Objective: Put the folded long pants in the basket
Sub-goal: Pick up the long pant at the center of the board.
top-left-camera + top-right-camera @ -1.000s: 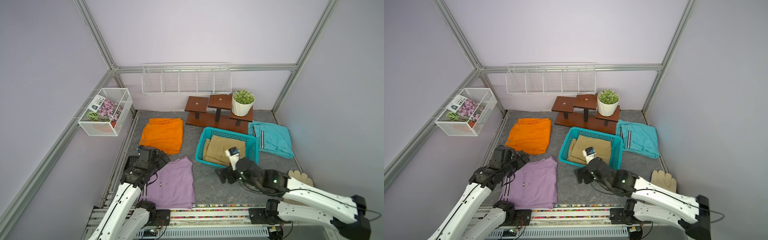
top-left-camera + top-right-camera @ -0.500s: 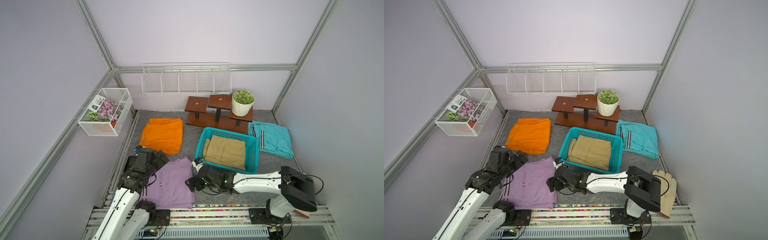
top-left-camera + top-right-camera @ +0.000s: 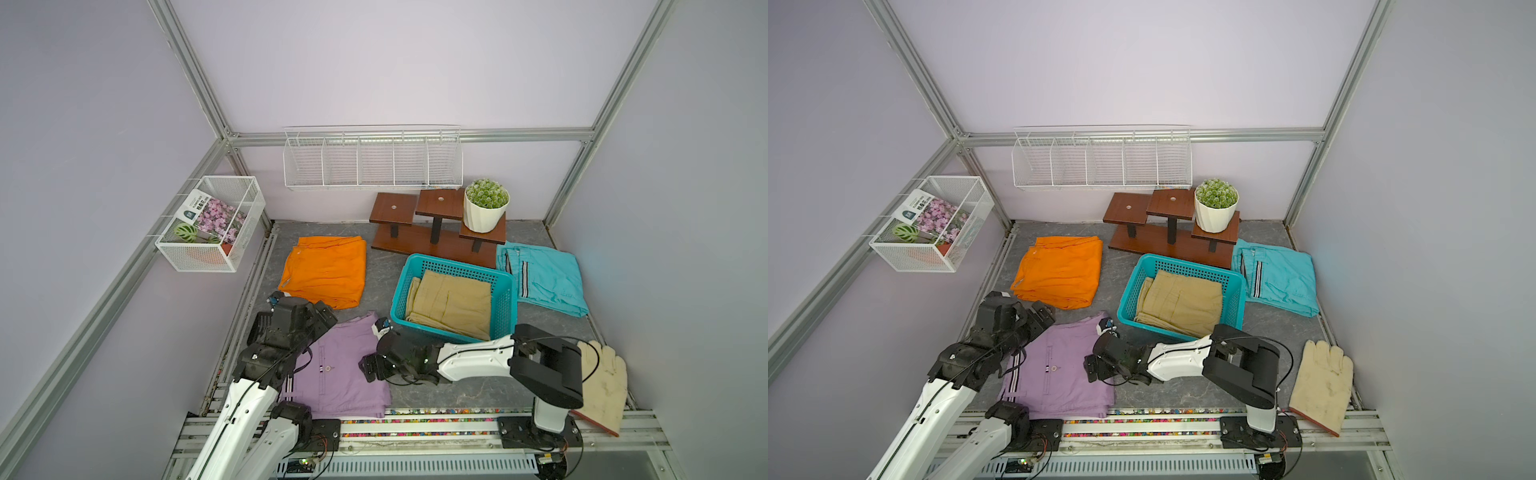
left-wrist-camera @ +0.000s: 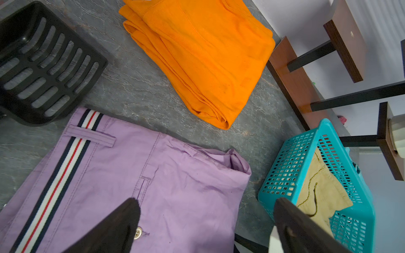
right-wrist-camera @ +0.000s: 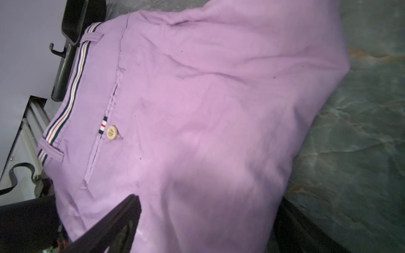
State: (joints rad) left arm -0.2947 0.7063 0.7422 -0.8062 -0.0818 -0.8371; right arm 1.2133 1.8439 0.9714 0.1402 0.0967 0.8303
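The lilac bundle's edge by the basket gets pinched next by my right gripper, which stays low, since that cloth lies between its open fingers.
The turquoise basket (image 3: 401, 291) stands mid-floor with the tan folded pants (image 3: 453, 301) lying inside it. Lilac pants (image 3: 336, 365) lie flat at the front left, orange pants (image 3: 326, 270) behind them, turquoise pants (image 3: 546, 278) to the right of the basket. My left gripper (image 3: 305, 309) hovers open over the lilac bundle's far left corner; in the left wrist view (image 4: 207, 206) lilac cloth shows between its fingers. My right gripper (image 3: 368, 370) is low at the lilac bundle's right edge, open, with lilac cloth filling the gap in the right wrist view (image 5: 208, 203).
A brown stepped stand (image 3: 432, 241) with a potted plant (image 3: 485, 205) is behind the basket. A white wire rack (image 3: 372, 160) hangs on the back wall and a white wire box (image 3: 212, 222) on the left wall. A work glove (image 3: 602, 384) lies front right.
My right arm has swung left and down from the basket's front to the lilac pants' right edge. The left gripper has shifted only slightly.
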